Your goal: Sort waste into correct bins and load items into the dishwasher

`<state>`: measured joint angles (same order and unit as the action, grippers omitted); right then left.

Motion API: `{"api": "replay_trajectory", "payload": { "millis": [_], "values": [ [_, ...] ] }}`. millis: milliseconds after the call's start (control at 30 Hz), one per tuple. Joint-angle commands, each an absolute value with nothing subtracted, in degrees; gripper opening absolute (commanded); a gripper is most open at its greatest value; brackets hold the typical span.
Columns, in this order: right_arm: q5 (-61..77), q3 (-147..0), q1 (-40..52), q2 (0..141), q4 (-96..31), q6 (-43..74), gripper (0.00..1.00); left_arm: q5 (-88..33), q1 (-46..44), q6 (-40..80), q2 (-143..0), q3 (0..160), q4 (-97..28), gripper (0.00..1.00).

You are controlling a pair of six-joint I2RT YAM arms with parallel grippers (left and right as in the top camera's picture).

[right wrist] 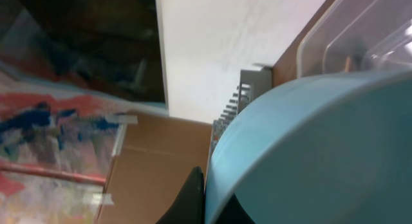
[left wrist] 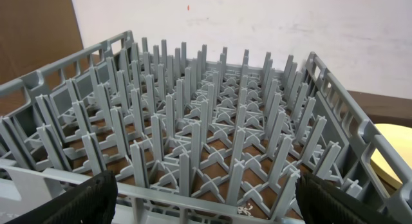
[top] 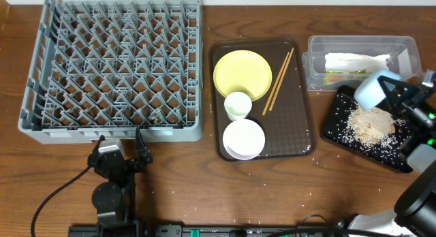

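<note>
The tipped bowl should go with my right gripper to the brown tray's bare corner, which is below, to the left in the overhead view. My right gripper should then turn the bowl upright, lower it and release it.
My right gripper is shut on the rim of the light blue bowl, held tipped on its side over the flat black tray, which holds a heap of beige rice scraps. The bowl fills the lower right of the right wrist view. The clear tub behind holds the white paper wrapper and green sachet. The yellow plate, small white cup, white bowl and wooden chopsticks lie on the brown tray. My left gripper is open at the front edge of the grey dish rack.
The brown serving tray sits mid-table between rack and bins. Loose rice grains dot the table around the black tray. The rack's pegs fill the left wrist view. A black cable runs along the front left.
</note>
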<state>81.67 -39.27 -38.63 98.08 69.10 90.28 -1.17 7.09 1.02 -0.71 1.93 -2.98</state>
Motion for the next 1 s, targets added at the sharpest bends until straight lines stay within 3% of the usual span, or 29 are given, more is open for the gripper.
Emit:
{"api": "replay_trajectory", "payload": {
  "millis": [0,333,533,667,967],
  "values": [
    [81.2,-39.6,-34.7,98.0,69.5,87.3,0.02,-0.9,7.4,0.1,-0.7,0.2,-4.0,0.90],
    [72.8,-39.8,-18.8,98.0,66.7,87.6,0.02,-0.9,7.4,0.1,-0.7,0.2,-4.0,0.90],
    [70.9,-44.7,-8.2,98.0,61.5,80.9,0.01,-0.9,7.4,0.1,-0.7,0.2,-4.0,0.90],
    [68.4,-51.2,-2.4,98.0,46.9,71.7,0.02,-0.9,7.4,0.1,-0.7,0.2,-4.0,0.90],
    [46.8,-72.3,7.0,98.0,-3.9,39.7,0.01,-0.9,7.4,0.1,-0.7,0.2,-4.0,0.90]
  ]
}}
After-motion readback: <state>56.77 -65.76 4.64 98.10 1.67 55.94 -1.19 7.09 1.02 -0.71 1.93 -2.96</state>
